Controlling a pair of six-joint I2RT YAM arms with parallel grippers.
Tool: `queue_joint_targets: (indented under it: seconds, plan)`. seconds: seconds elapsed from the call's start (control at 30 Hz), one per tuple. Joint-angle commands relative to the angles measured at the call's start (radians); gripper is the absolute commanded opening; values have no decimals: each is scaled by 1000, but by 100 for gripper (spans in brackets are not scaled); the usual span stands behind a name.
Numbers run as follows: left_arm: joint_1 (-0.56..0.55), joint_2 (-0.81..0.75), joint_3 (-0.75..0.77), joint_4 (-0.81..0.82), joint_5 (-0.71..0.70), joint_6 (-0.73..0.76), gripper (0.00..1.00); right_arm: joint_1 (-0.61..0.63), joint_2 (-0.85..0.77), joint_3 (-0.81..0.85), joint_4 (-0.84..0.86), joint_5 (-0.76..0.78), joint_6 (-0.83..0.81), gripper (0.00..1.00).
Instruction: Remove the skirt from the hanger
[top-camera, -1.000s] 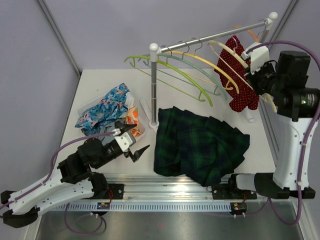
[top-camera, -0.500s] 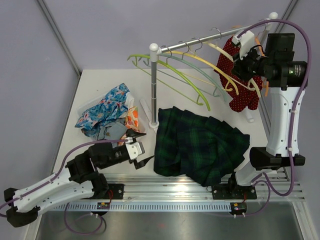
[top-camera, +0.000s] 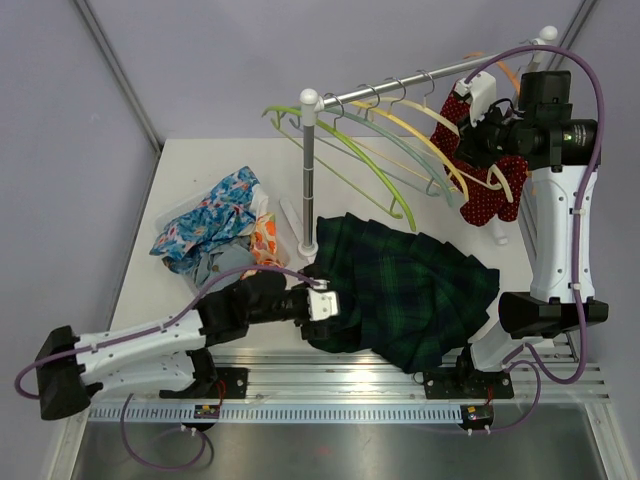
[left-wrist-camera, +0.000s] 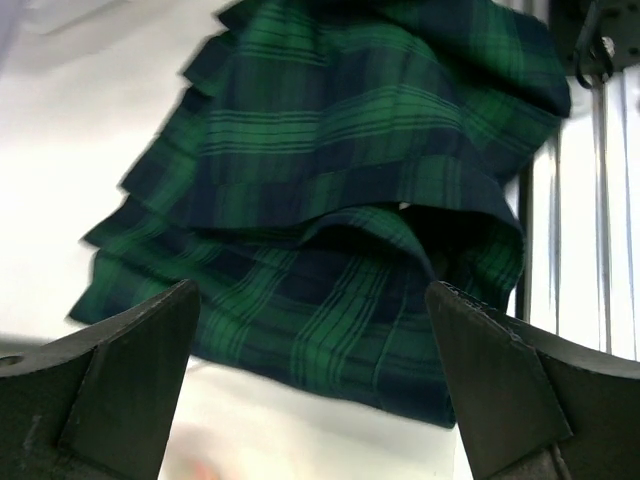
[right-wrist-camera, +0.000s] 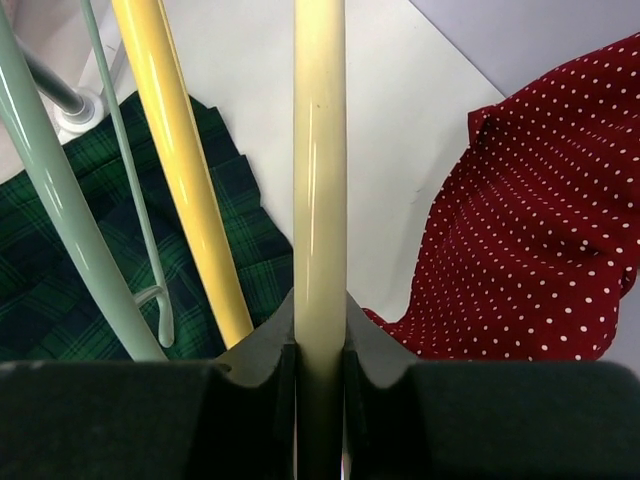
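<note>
My left gripper has its open fingers only at the plaid skirt's edge, so next it will go to the right in the top view and down onto the plaid skirt's near middle.
A red polka-dot skirt hangs at the right end of the rack, beside a cream hanger. My right gripper is shut on that cream hanger's arm, high up by the rail. A green plaid skirt lies crumpled on the table in front of the rack. My left gripper is open low over the table at the plaid skirt's near left edge, with nothing between its fingers.
The rack's rail rests on a grey metal post with white fittings and carries a yellow hanger and pale green hangers. A bin of floral clothes sits at the left. The table's metal front rail runs along the near edge.
My left arm has swung right from beside the bin to the plaid skirt's edge, still open. My right gripper has moved left along the rack with the cream hanger; the hangers have swung.
</note>
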Motion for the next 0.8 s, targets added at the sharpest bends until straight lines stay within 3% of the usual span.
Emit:
queue_joint_targets:
  seconds: [0.0, 0.17, 0.27, 0.5, 0.6, 0.73, 0.77]
  plan:
    - [-56, 142, 78, 147, 63, 71, 99, -3, -31, 4, 39, -11, -14, 25]
    - [-123, 362, 162, 229, 43, 141, 99, -4, -112, -33, 58, 41, 4, 85]
    - [-152, 491, 199, 304, 26, 162, 99, -4, -257, -135, 126, 93, 32, 97]
    - [-171, 743, 315, 375, 74, 87, 99, -3, -469, -496, 268, 95, 115, 99]
    - [-176, 837, 351, 369, 37, 27, 94, -3, -520, -600, 296, 86, 135, 99]
    - [-176, 906, 343, 381, -55, -29, 75, -3, -571, -691, 322, 70, 165, 99]
    - [-176, 912, 334, 389, -92, -39, 61, -4, -588, -715, 327, 70, 172, 100]
